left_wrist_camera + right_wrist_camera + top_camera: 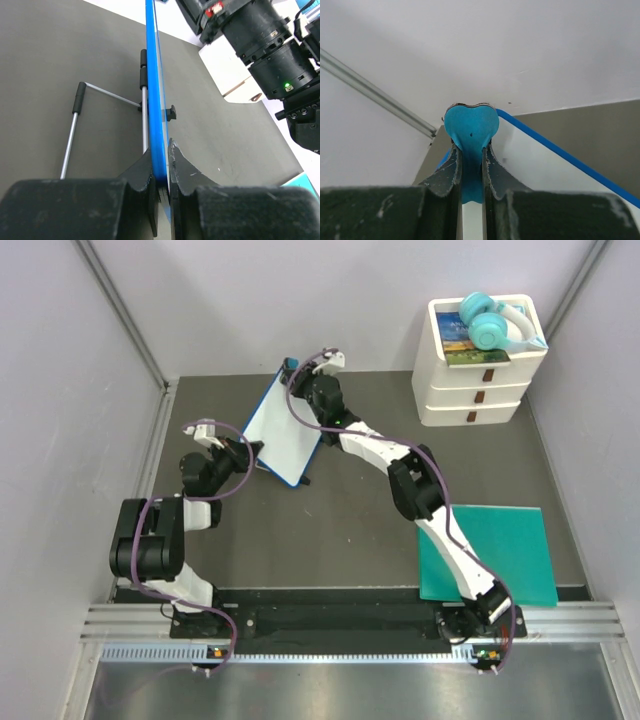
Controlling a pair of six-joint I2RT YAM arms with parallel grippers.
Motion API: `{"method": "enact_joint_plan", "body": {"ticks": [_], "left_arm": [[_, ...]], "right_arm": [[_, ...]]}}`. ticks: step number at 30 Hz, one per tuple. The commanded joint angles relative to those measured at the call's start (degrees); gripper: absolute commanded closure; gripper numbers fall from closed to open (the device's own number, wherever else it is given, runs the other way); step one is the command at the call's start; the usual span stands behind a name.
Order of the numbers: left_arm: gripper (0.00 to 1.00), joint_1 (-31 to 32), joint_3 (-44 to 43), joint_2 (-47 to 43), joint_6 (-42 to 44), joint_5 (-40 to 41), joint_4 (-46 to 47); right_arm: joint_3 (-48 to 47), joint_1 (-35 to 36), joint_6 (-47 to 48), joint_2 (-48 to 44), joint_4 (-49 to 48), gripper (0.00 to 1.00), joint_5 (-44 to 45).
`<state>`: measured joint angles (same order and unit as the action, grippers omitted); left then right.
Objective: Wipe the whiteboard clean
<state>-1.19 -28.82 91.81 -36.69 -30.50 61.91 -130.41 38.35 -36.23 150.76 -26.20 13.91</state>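
Next, my right gripper should move the eraser back and down onto bare tabletop between whiteboard and mat and release it there, since the whiteboard's white side is unmarked.
The whiteboard [284,422], white with a thin blue rim, stands tilted on its wire stand at the back left of the table. My left gripper [252,452] is shut on its blue near edge [155,100], seen edge-on in the left wrist view. My right gripper [297,373] is shut on a small blue eraser [471,131] and holds it at the board's far top corner, over the white face [540,165]. I see no marks on the visible white surface.
A stack of white drawers [478,375] with turquoise headphones [492,322] on top stands at the back right. A teal-green mat [510,550] lies flat at the front right. The stand's wire legs [75,130] rest behind the board. Grey walls enclose the table.
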Motion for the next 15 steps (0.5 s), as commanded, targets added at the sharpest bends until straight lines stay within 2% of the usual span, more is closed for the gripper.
{"method": "enact_joint_plan", "body": {"ticks": [1, 5, 11, 15], "left_arm": [[1.0, 4.53, 2.89, 1.35, 11.81, -12.92, -10.85], [1.0, 4.53, 3.15, 0.74, 11.72, -13.18, -10.67], [1.0, 4.71, 3.07, -1.02, 12.34, -12.74, -12.78], [1.0, 4.88, 2.89, -1.63, 12.87, -12.39, -13.83]], "right_arm": [[7.26, -1.17, -2.97, -1.96, 7.47, 1.0, -2.65], [14.9, -1.96, -3.94, -6.34, 7.03, 1.0, -4.51], [12.37, -3.28, -5.96, -6.44, 14.94, 1.0, -13.55], [16.94, -3.81, -6.05, -9.33, 12.14, 1.0, -17.42]]}}
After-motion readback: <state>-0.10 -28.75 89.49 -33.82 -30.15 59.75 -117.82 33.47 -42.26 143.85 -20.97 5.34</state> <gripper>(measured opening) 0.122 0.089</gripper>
